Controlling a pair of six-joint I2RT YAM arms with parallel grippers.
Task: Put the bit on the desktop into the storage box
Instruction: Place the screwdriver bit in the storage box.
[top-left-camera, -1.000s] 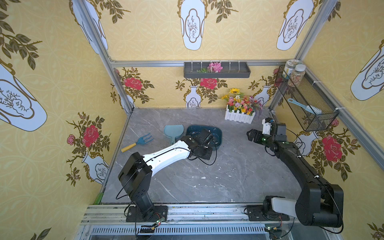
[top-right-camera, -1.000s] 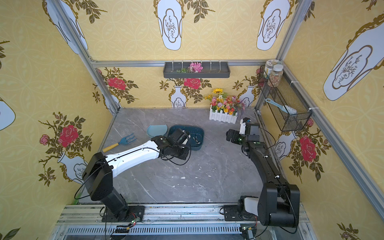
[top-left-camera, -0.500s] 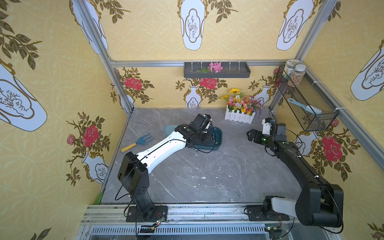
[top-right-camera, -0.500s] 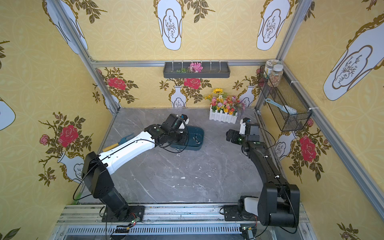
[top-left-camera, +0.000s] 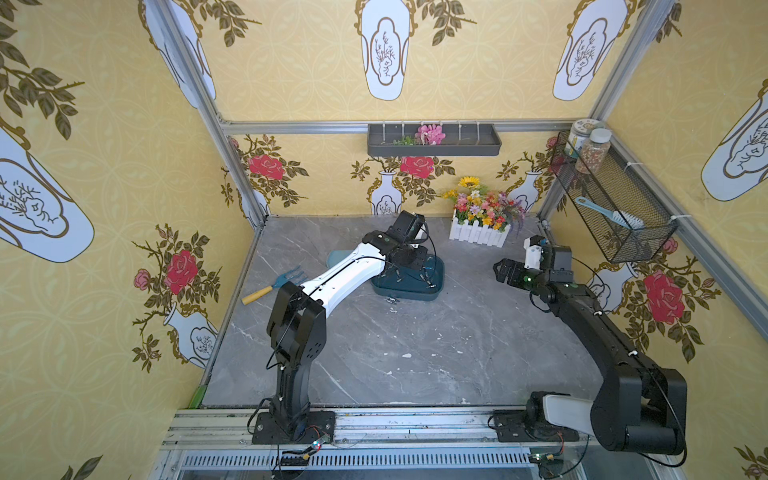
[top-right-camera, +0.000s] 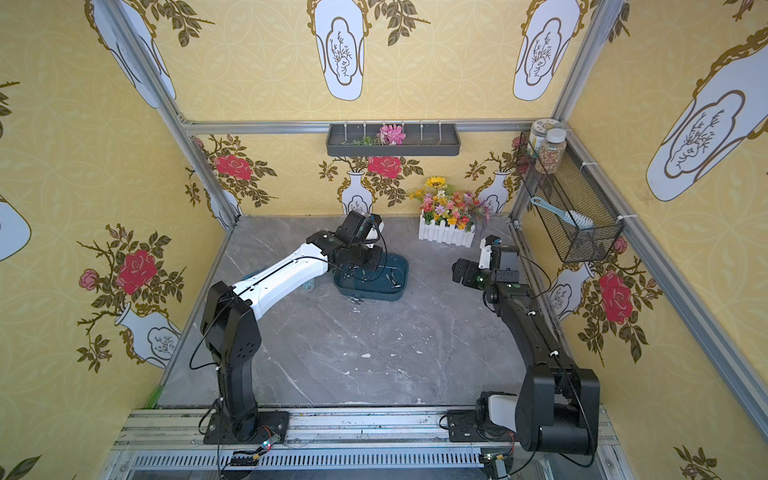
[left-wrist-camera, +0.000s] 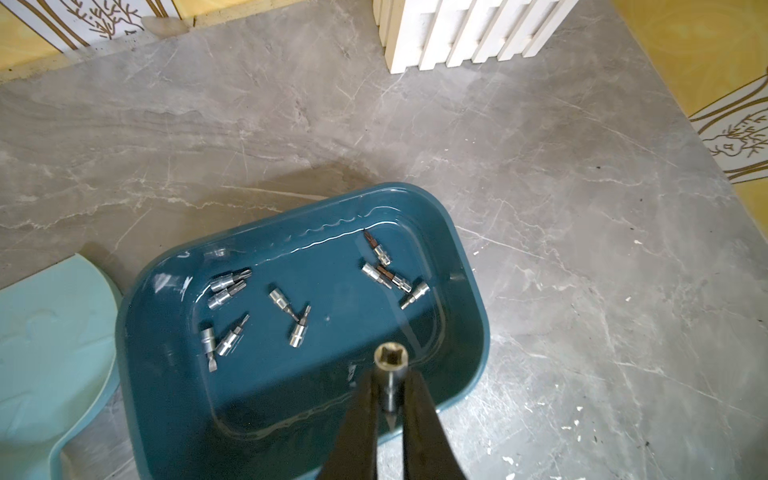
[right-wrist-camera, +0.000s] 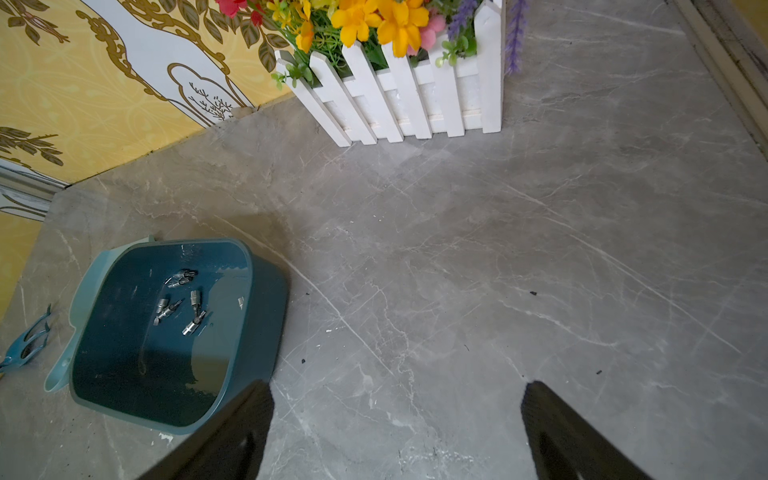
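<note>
My left gripper is still high over the box's near side with the silver bit, so it will next lower it outward toward the box's bare bottom beside the bits and release it.
My left gripper (left-wrist-camera: 390, 384) is shut on a silver bit (left-wrist-camera: 390, 365), held end-on above the near part of the storage box (left-wrist-camera: 469, 282). The dark teal box (top-left-camera: 432, 291) sits mid-back on the grey desktop (top-left-camera: 415, 353) and holds several silver bits (left-wrist-camera: 299, 328). In both top views the left wrist (top-left-camera: 405, 249) hangs over the box. Another small bit (top-left-camera: 390, 300) (top-right-camera: 354, 300) lies on the desktop just in front of the box. My right gripper (right-wrist-camera: 397, 399) (top-left-camera: 500, 270) hovers open over bare desktop right of the box, holding nothing.
A light blue dustpan (top-left-camera: 336, 258) lies against the box's left side, with a small rake (top-left-camera: 274, 282) further left. A white fence planter with flowers (top-left-camera: 480, 235) stands at the back right. A wire basket (top-left-camera: 615, 208) hangs on the right wall.
The left arm has swung from the box's front edge toward the back, bringing its shut gripper and the bit over the box. The right arm has stayed still.
</note>
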